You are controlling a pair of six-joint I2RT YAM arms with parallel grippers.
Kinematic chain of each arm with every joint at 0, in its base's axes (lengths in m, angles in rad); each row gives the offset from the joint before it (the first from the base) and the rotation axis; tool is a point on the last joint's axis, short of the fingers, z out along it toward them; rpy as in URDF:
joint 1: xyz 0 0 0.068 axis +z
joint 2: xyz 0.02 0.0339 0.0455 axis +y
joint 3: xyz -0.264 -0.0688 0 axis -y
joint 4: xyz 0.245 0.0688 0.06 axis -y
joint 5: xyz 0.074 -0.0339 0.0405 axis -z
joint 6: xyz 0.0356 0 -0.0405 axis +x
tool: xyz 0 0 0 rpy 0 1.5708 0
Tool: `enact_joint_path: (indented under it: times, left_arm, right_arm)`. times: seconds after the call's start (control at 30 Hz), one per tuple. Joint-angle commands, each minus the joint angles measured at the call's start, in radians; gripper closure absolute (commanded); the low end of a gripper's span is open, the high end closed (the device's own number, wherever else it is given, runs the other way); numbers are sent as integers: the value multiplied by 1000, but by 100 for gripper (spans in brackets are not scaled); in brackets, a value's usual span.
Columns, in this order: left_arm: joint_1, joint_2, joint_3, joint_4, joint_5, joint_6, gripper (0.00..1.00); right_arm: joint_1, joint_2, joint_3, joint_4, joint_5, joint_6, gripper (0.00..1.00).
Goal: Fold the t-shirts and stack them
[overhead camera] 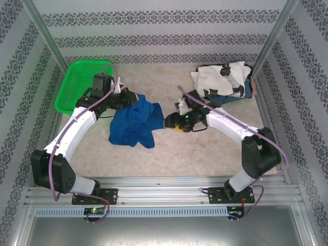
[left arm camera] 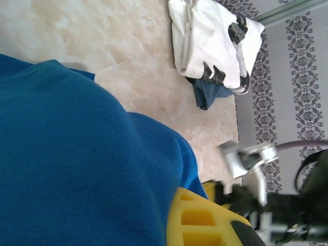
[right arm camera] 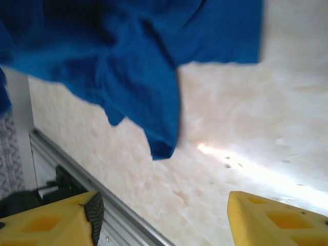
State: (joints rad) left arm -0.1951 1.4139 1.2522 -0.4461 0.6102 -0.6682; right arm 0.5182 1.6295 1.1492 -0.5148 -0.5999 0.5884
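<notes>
The robot's right gripper should move open, down and back toward the base next, over the blue shirt's dangling corner (overhead camera: 148,144) (right arm camera: 164,144), because that corner sticks out from the bunched cloth.
A royal-blue t-shirt (overhead camera: 134,123) hangs bunched above the middle of the table. My left gripper (overhead camera: 131,98) is shut on its top edge; in the left wrist view the blue cloth (left arm camera: 77,164) fills most of the frame, with a yellow finger (left arm camera: 205,220) in view at the bottom. My right gripper (overhead camera: 171,123) sits at the shirt's right edge, open, its yellow fingers (right arm camera: 56,223) wide apart with nothing between them. A corner of the blue shirt (right arm camera: 164,138) dangles ahead of it, apart from the fingers. A white t-shirt with black marks (overhead camera: 220,77) lies folded at the back right on a bluish-grey one (overhead camera: 243,92).
A green mesh basket (overhead camera: 77,84) stands at the back left, just behind my left arm. Patterned walls close in the table on three sides. A metal rail (overhead camera: 164,184) runs along the near edge.
</notes>
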Motion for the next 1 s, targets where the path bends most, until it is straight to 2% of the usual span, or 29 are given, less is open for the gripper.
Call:
enact_joint_path:
  times: [0.0,0.17,0.43,0.63,0.83,0.97]
  left_arm:
    - [63,-20,-41,59,23,-17,100]
    - [144,-58,-135,82,29,-37,100]
    - [220,-76,-263,152,59,-73,100]
    - [245,-80,-304,176,63,-86,100]
    - [259,-84,-316,177,72,-86,100]
    - [263,-86,-323,181,80,-88,100]
  right_arm:
    - [65,85,44,55,-41,34,34]
    - [172,244,161,38,-43,61,35]
    - [270,430,357,-137,120,-19,36]
    - [307,499,406,-229,262,-49,39]
    - [334,548,485,-286,346,-101,40]
    - [345,576,505,-302,377,-116,46]
